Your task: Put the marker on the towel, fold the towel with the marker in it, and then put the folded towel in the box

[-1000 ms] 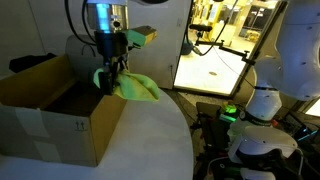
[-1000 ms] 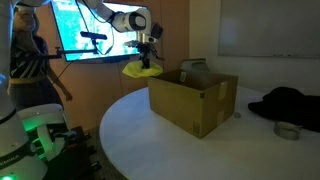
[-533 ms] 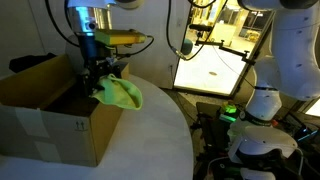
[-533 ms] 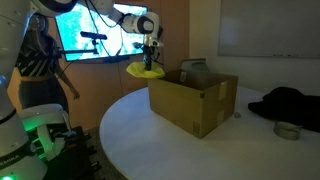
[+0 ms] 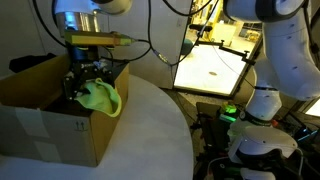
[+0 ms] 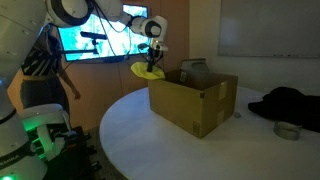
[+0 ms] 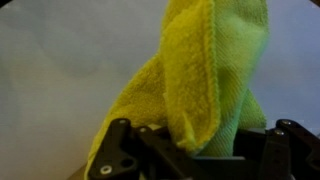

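Note:
The gripper moves outward next, past the box's near side and over the box's opening, to release the bunched towel, since the opening lies outward of it.
My gripper is shut on the bunched yellow-green towel, which hangs from the jaws at the near wall of the brown cardboard box. In an exterior view the towel hangs just past the box's left rim, with the gripper above it. In the wrist view the towel fills the space between the black fingers. The marker is hidden; I cannot see it in any view.
The box stands on a round white table. A lit monitor stands behind the table. A dark cloth and a small round tin lie on the table's far side. A grey chair stands behind the box.
The arm has carried the hanging towel sideways toward the box; the towel now hangs at the box's rim instead of beside it over the table.

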`<state>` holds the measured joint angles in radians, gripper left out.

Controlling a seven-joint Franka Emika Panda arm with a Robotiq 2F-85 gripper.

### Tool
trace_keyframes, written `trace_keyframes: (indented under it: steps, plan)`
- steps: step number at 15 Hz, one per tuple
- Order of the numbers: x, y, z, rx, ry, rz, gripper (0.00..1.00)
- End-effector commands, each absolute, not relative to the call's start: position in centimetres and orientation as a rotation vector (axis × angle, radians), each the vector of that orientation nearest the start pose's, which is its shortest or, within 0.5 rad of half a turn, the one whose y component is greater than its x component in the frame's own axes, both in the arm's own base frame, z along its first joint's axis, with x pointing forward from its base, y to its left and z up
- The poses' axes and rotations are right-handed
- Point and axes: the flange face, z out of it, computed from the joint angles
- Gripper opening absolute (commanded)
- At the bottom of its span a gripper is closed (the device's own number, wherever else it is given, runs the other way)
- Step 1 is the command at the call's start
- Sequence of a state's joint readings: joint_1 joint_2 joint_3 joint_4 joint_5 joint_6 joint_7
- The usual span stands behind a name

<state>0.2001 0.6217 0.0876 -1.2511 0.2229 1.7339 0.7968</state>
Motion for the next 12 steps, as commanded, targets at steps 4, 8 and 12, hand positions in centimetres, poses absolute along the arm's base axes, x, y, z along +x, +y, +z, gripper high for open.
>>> trace_keyframes:
  steps: [4,8,12]
  plan:
    - [71.4,22.4,40.2,-2.726,0.992,0.439,0.01]
    - [72.0,23.6,41.0,-2.792,1.072,0.359,0.01]
    - [71.2,23.6,41.5,-3.058,0.983,0.294,0.01]
